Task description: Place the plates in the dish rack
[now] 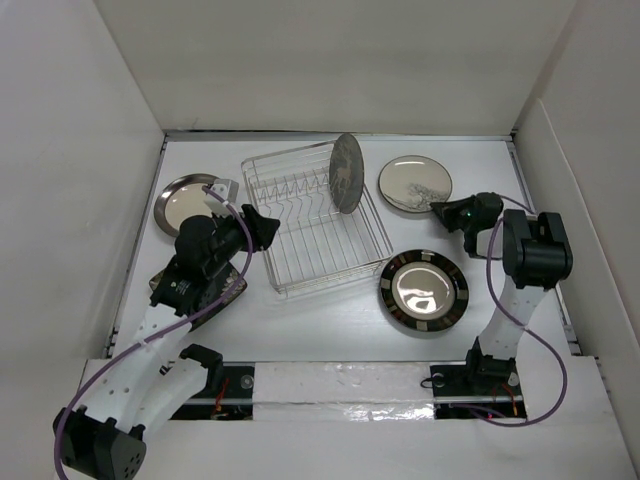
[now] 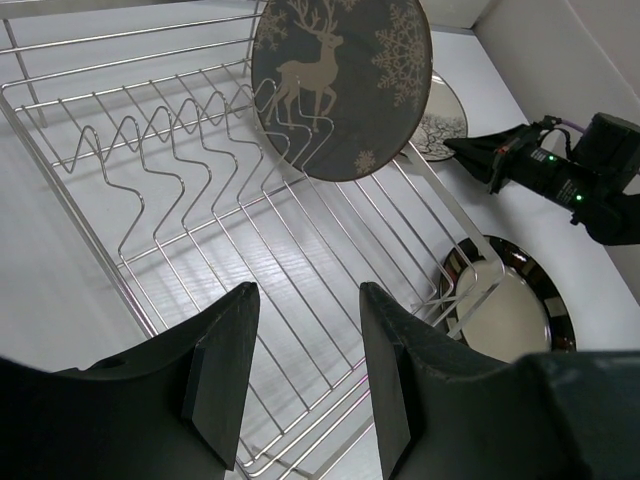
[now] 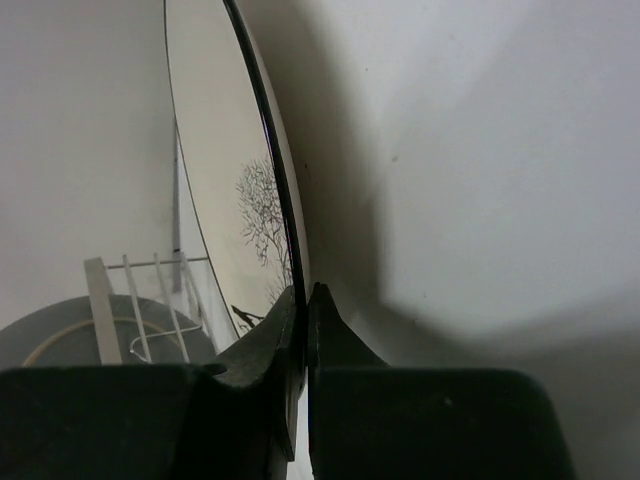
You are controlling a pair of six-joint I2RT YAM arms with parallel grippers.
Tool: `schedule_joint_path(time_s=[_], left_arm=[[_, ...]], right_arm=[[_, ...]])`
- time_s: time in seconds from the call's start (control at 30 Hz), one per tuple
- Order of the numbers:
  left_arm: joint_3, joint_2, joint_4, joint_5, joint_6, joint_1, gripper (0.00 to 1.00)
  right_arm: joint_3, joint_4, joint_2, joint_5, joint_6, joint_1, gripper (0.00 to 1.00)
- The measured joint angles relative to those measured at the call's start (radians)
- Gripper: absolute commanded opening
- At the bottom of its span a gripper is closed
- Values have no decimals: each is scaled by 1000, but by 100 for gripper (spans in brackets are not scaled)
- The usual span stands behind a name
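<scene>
The rack slots (image 1: 321, 196) beside the grey plate are to the left of my right gripper in the top view. I will lift my right gripper, turn its plate upright and lower it into them.
The silver wire dish rack (image 1: 322, 235) stands mid-table. A grey round plate with a deer print (image 1: 346, 173) stands upright in its far right slots and also shows in the left wrist view (image 2: 340, 80). My left gripper (image 1: 266, 228) is open and empty at the rack's left side, over its wires (image 2: 307, 292). My right gripper (image 1: 445, 210) is shut on the near-right rim of the beige dark-rimmed plate (image 1: 412, 184), as the right wrist view shows (image 3: 303, 290). The dark chequered-rim plate (image 1: 423, 291) lies in front. A steel plate (image 1: 183, 201) lies far left. The square black plate (image 1: 232, 288) is mostly hidden under my left arm.
White walls close in the table on the left, back and right. The right wall stands close behind my right arm (image 1: 535, 250). A raised white ledge (image 1: 340, 380) runs along the near edge.
</scene>
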Motion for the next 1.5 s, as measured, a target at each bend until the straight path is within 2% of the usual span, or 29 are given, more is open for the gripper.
schedule_joint_path(time_s=[0.13,0.3,0.4,0.57,0.73,1.03,1.23,1.5], left_arm=[[0,6,-2,1,0,0,42],[2,8,-1,4,0,0,42],[2,8,-1,8,0,0,42],[3,8,-2,14,0,0,41],[3,0,-2,16,0,0,41],[3,-29,-3,19,0,0,42],[3,-39,-3,23,0,0,42],[3,-47,-3,31,0,0,42]], right_arm=[[-51,-122,-189,97,-85,2,0],[-43,-278,-537,288,-269,41,0],[4,-338,-713,408,-388,116,0],[161,-438,-843,584,-602,314,0],[373,-586,-804,715,-788,502,0],[690,-765,-568,900,-1019,756,0],[821,-867,-399,949,-1084,835,0],[849,-974,-279,996,-1093,849,0]])
